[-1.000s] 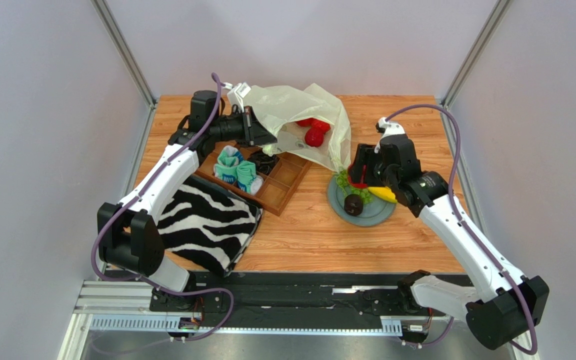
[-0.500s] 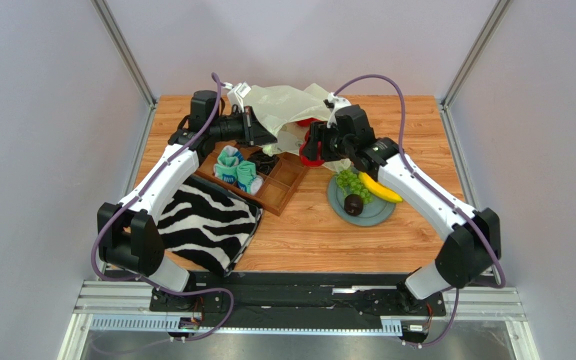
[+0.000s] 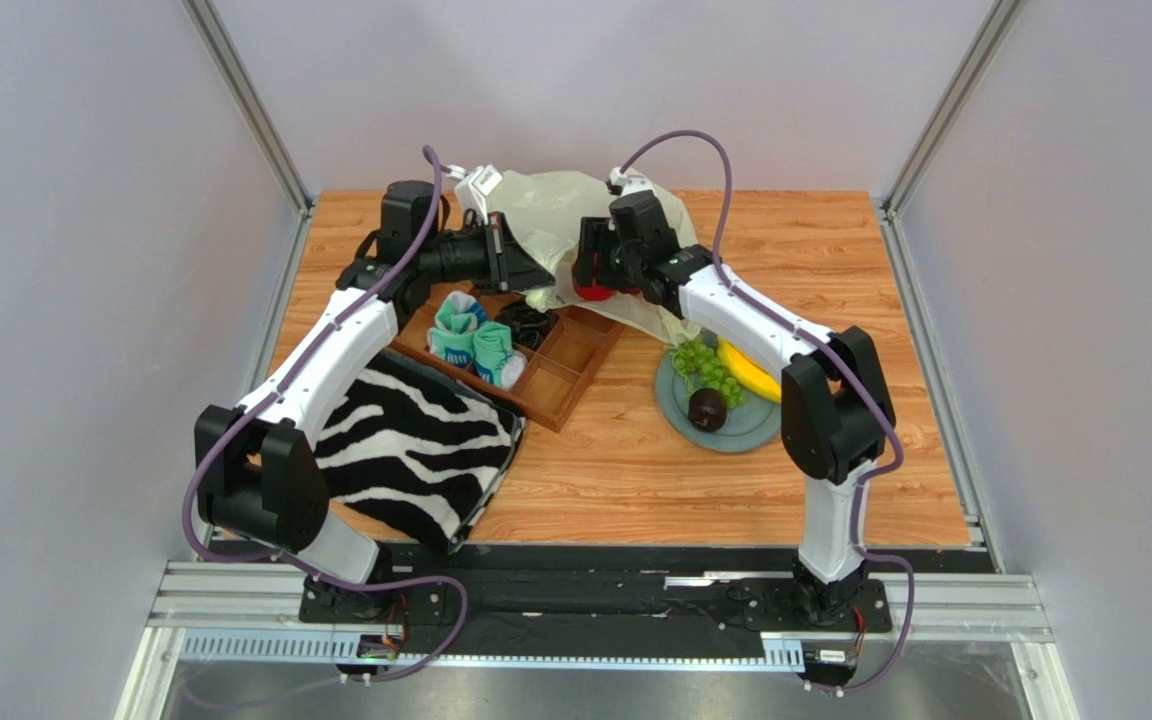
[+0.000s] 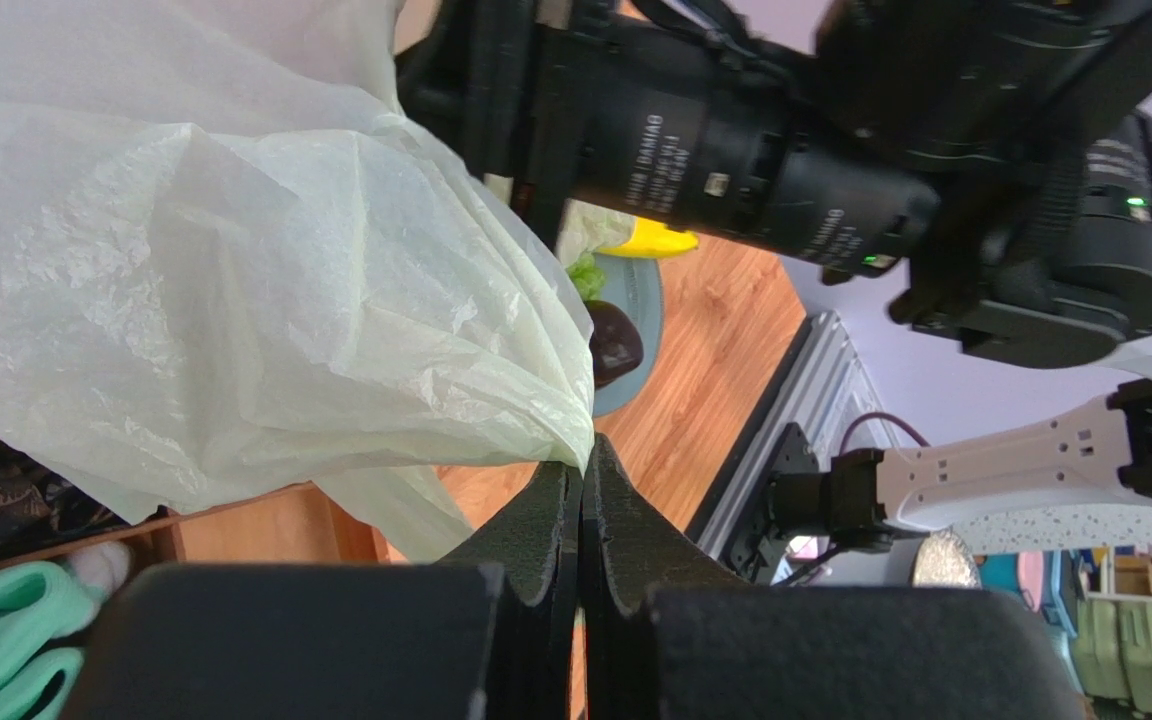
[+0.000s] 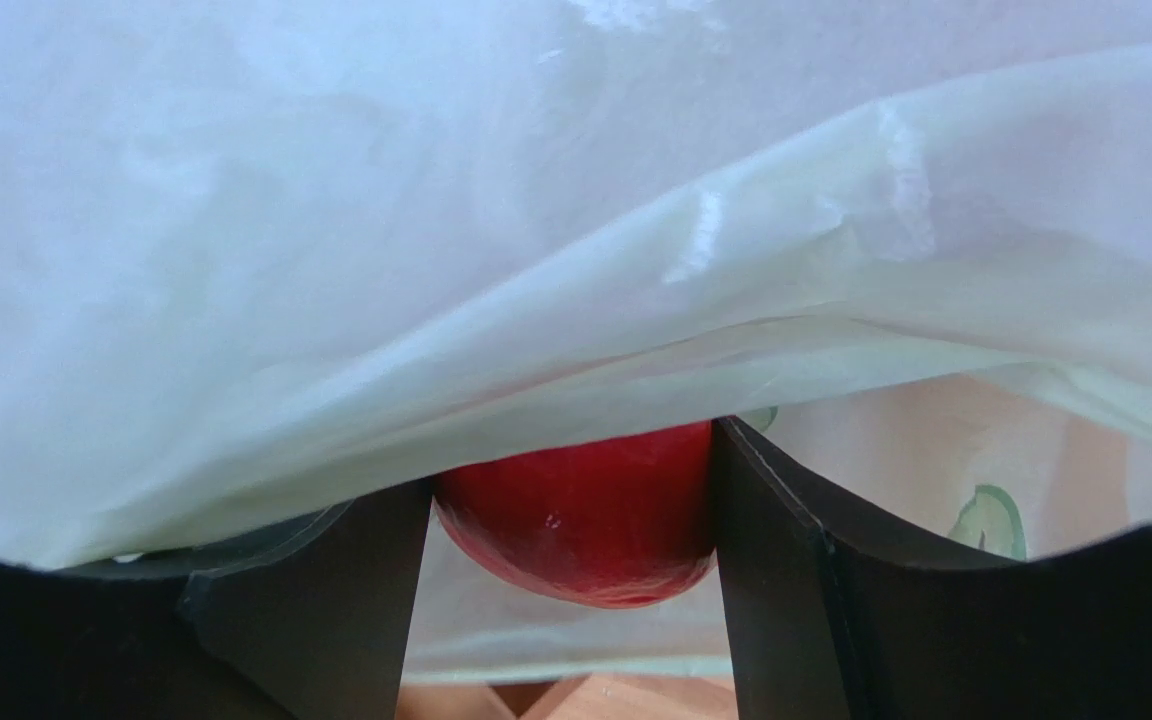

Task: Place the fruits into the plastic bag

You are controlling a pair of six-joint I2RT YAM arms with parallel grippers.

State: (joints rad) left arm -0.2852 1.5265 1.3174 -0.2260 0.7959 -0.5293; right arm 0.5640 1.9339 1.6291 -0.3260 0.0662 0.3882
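The fruit is still at the bag's opening, so my right gripper will next push outward beneath the bag's film and release the red fruit [image 5: 582,510] inside the bag.
The pale plastic bag [image 3: 545,200] lies at the back of the table, its mouth toward the front. My left gripper [image 3: 534,267] is shut on the bag's edge [image 4: 507,405] and holds it up. My right gripper [image 3: 588,279] reaches into the mouth, shut on a glossy red fruit [image 5: 582,510] under the bag film [image 5: 537,225]. A grey plate [image 3: 760,429] holds green grapes [image 3: 698,365], a yellow banana [image 3: 749,374] and a dark purple-brown fruit [image 3: 707,408]. In the left wrist view the dark fruit [image 4: 615,342] and banana [image 4: 657,240] show past the bag.
A wooden compartment tray [image 3: 564,365] sits just in front of the bag with teal-and-white rolled socks [image 3: 474,339] in it. A zebra-striped cloth [image 3: 409,443] lies at the front left. The right arm's forearm spans above the plate.
The right gripper has carried the red fruit from above the plate leftward into the bag's mouth. The left gripper has kept its hold on the bag edge.
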